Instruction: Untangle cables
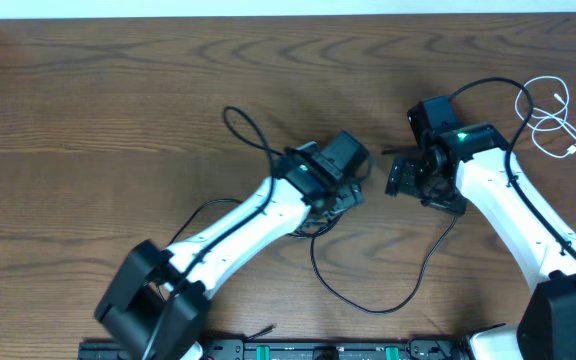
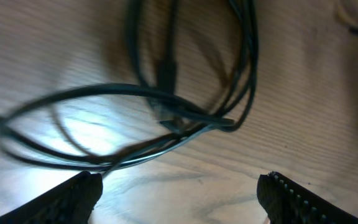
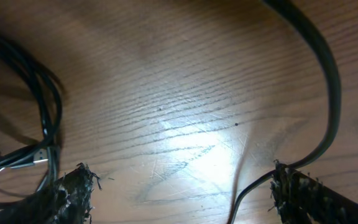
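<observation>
The piece of black cable where the cables cross is just ahead of my left gripper's open fingers, so I will bring that gripper down and ahead onto it next.
A tangle of thin black cables (image 1: 320, 222) lies mid-table, with one strand reaching front left and a long strand (image 1: 388, 308) curving toward the front. My left gripper (image 1: 336, 200) is open just over the tangle. In the left wrist view the black cables (image 2: 179, 115) cross just ahead of the open, empty jaws (image 2: 179, 193). My right gripper (image 1: 408, 178) is open beside the tangle. In the right wrist view its jaws (image 3: 185, 193) are empty, a black cable (image 3: 328, 93) runs past the right finger, and more black cables (image 3: 48, 112) lie at the left. The white cable (image 1: 553, 120) lies coiled at the far right.
The wooden table (image 1: 118, 150) stretches to the left and back. A black lead (image 1: 488, 84) arcs over the right arm near the white cable. The arm bases stand at the front edge.
</observation>
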### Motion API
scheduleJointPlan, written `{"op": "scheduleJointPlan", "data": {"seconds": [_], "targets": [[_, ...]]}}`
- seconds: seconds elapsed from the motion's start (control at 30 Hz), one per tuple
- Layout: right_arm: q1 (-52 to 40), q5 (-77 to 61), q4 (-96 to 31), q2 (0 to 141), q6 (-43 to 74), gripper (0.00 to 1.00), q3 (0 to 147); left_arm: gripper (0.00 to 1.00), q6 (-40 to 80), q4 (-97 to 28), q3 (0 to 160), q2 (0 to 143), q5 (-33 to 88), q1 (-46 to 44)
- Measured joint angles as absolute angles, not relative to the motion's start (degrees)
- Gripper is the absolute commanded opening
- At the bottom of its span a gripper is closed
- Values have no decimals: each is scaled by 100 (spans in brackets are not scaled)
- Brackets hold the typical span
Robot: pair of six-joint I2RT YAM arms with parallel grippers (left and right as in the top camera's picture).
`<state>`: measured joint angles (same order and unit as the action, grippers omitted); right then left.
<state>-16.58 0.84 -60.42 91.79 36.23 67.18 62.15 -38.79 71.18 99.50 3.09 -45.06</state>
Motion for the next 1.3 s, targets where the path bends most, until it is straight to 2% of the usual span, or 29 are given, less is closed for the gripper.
{"op": "scheduleJointPlan", "data": {"seconds": [0.1, 0.17, 0.37, 0.47, 0.6, 0.73, 0.83, 1.07, 1.3], "targets": [[-1662, 89, -6049, 9188, 3621, 91, 6657, 52, 6248, -3712, 7118, 10132, 322, -4589], [-1662, 86, -6055, 9188, 3621, 91, 6604, 42, 6300, -3697, 7116, 10200, 283, -4589], [-1662, 67, -6016, 9188, 3625, 98, 6320, 41, 6300, -3699, 7116, 10215, 89, -4587], [-1680, -23, -5841, 9188, 3621, 98, 6112, 41, 6300, -3699, 7116, 10215, 62, -4587], [-1752, -202, -5581, 9188, 3621, 98, 5839, 34, 6309, -3701, 7116, 10215, -32, -4587], [-1809, -303, -5435, 9188, 3618, 98, 5677, 32, 6309, -3699, 7116, 10215, -86, -4587], [-1859, -325, -5288, 9188, 3621, 99, 5553, 34, 6324, -3697, 7116, 10215, -198, -4587], [-2134, -370, -5111, 9188, 3621, 99, 5413, 46, 6628, -3444, 7116, 10215, -491, -4587], [-2279, -388, -5057, 9188, 3618, 99, 5413, 46, 6757, -3068, 7102, 10215, -532, -4587]]}}
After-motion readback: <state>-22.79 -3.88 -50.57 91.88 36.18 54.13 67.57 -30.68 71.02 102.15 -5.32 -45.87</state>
